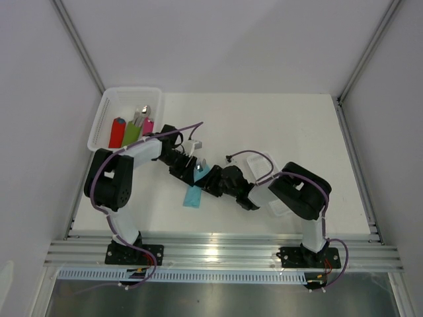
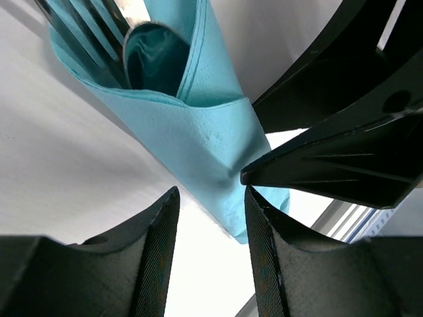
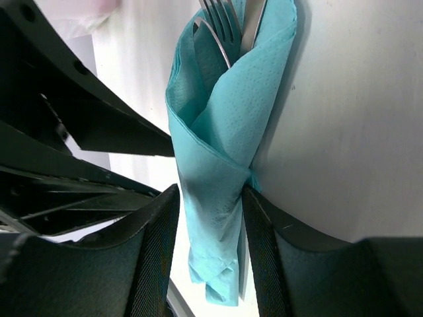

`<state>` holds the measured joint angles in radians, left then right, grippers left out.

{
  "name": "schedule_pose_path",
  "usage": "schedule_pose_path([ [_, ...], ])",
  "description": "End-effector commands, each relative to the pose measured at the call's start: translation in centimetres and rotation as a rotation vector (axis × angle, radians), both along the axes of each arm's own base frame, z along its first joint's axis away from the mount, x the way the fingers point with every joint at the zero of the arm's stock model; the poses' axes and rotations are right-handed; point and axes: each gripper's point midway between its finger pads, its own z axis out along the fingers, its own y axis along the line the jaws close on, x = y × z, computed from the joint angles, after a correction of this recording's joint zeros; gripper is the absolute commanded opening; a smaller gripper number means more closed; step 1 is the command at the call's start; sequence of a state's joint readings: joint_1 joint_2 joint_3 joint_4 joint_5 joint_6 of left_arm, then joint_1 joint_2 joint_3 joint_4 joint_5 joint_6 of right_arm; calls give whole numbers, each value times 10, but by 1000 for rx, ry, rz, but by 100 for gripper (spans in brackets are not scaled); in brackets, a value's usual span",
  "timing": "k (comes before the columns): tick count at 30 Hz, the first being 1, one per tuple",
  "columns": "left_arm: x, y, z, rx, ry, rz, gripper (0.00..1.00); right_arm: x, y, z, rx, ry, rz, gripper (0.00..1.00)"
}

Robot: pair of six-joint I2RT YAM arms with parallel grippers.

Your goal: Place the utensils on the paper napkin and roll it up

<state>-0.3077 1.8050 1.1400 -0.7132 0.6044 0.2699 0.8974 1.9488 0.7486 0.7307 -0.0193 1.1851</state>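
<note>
My right gripper will stay low at the roll's narrow part and close on the folded edge of paper [image 1: 197, 183] [image 3: 217, 191].
The teal paper napkin [image 1: 193, 195] lies rolled into a cone on the table between both grippers. The utensils, a fork [image 2: 92, 33] and a spoon, poke from its wide end, as the right wrist view [image 3: 221, 20] also shows. My right gripper [image 3: 210, 191] straddles the roll's narrow part [image 3: 211, 198]. Its right finger [image 3: 264, 231] touches the paper and a gap shows at the left finger. My left gripper [image 2: 210, 195] is open and empty just short of the roll's narrow end [image 2: 218, 165]. The right gripper's fingertip [image 2: 317, 165] presses the paper there.
A white tray [image 1: 106, 109] at the back left holds red [image 1: 117, 132], green [image 1: 132, 132] and pink [image 1: 148, 125] rolled napkins with cutlery tips. A white object [image 1: 254, 162] lies partly behind the right arm. The rail [image 1: 218, 247] runs along the near edge.
</note>
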Motion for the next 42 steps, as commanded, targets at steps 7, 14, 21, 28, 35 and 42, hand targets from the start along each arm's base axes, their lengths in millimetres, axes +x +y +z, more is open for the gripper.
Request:
schedule_pose_path([
  [7,8,-6,-5,-26,36,22,47,-37,-63,-117,-330,243,-12,37],
  [14,6,1,11,-30,-26,2,47,-28,-58,-112,-306,216,1,16],
  [21,-3,22,31,-17,-107,8,48,-19,-44,-88,-243,112,62,0],
  [28,-12,48,54,-6,-189,43,49,-10,-20,-46,-132,-13,143,0],
  [35,-16,63,65,-13,-224,83,50,-3,-6,-11,-75,-97,180,0],
  [42,-14,69,70,-23,-245,101,50,-3,5,8,-73,-152,204,0],
])
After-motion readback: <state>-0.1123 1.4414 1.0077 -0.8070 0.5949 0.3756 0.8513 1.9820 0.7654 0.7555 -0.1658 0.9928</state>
